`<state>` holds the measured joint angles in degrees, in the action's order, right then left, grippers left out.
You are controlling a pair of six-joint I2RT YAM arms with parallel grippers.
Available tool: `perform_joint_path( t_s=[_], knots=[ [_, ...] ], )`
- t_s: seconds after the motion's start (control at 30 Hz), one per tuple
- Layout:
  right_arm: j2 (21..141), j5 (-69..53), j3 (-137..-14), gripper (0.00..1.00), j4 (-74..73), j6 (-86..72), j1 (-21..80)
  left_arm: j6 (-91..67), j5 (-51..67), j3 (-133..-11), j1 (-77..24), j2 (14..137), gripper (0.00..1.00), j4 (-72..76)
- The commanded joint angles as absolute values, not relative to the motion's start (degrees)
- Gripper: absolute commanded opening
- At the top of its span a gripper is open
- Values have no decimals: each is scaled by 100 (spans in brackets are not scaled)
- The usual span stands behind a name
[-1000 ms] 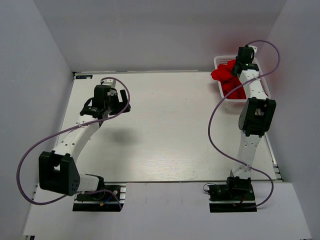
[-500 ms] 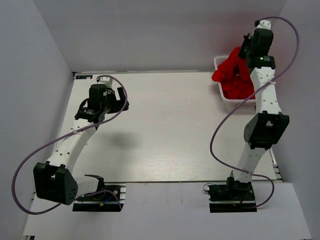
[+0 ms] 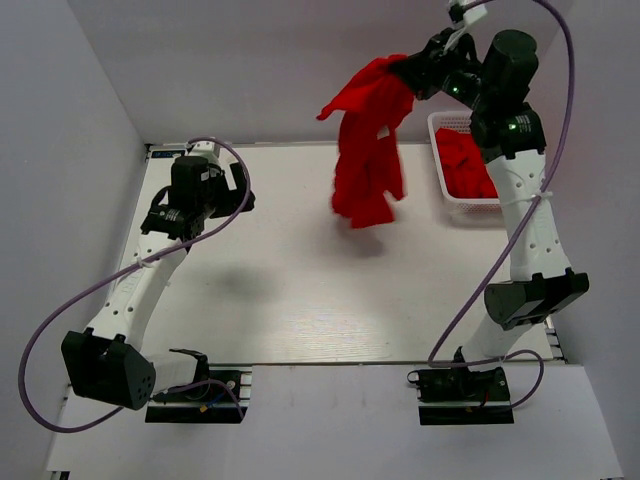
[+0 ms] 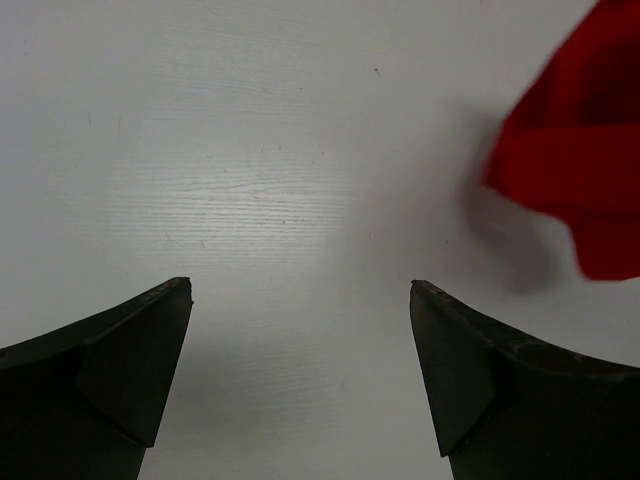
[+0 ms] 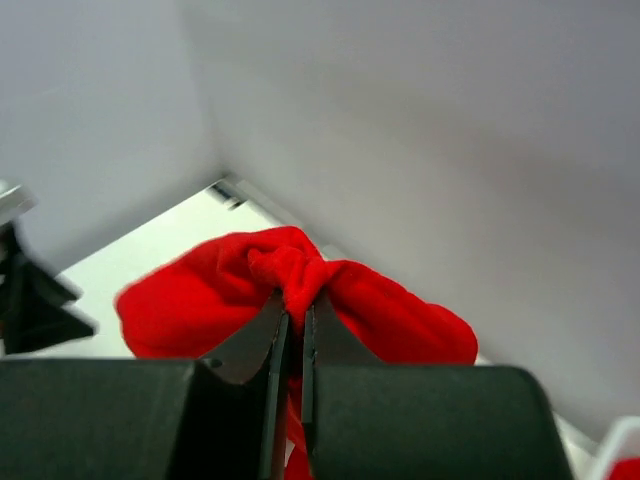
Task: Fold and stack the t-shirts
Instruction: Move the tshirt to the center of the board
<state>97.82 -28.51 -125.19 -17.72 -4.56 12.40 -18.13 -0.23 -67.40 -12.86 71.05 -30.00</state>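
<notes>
The robot needs to move its right gripper down and back over the table's empty middle next, with the fingers tilting down, to open it where the hanging shirt has room.
My right gripper is shut on a bunched red t-shirt and holds it high over the back of the table; the shirt hangs down loose, clear of the surface. In the right wrist view the fingers pinch a fold of the shirt. More red shirts lie in a white basket at the back right. My left gripper is open and empty over the left part of the table; in its wrist view the hanging shirt shows at the upper right.
The white table is walled by grey panels on the left, back and right. The basket stands against the right wall. Purple cables loop off both arms.
My right gripper has lifted a red t-shirt out of the basket and swung it up and to the left. The left arm has shifted slightly left.
</notes>
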Motion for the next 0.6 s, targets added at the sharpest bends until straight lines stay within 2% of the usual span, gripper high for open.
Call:
perform_joint_path(
  t_s=[0.0, 0.13, 0.27, 0.4, 0.47, 0.5, 0.53, 0.57],
  knots=[
    [9440, -3401, -12156, 0, -1485, -203, 1555, -1890, -201, -6917, -1301, 6883, 100, -3322],
    [9194, -3086, -11305, 0, -1389, -123, 1880, -2222, -605, -6917, -1301, 6645, 100, -3787],
    [8553, -2070, -8946, 0, -706, -149, 2144, -2732, -1107, -6576, -1239, 6285, 100, -4200],
    [8411, -2047, -6854, 0, -80, -255, 2416, -2900, -1099, -6032, -1239, 6021, 100, -4263],
    [8551, -2127, -6523, 26, -70, -255, 2566, -2953, -968, -5793, -1291, 5968, 100, -4158],
    [8665, -2101, -6304, 33, -70, -264, 2610, -2953, -871, -5566, -1292, 5968, 100, -4096],
    [8823, -1987, -6154, 61, -79, -333, 2636, -3005, -757, -5476, -1292, 5968, 100, -4017],
    [8929, -1899, -6118, 73, -114, -351, 2689, -3006, -573, -5406, -1292, 6037, 100, -4017]
  ],
)
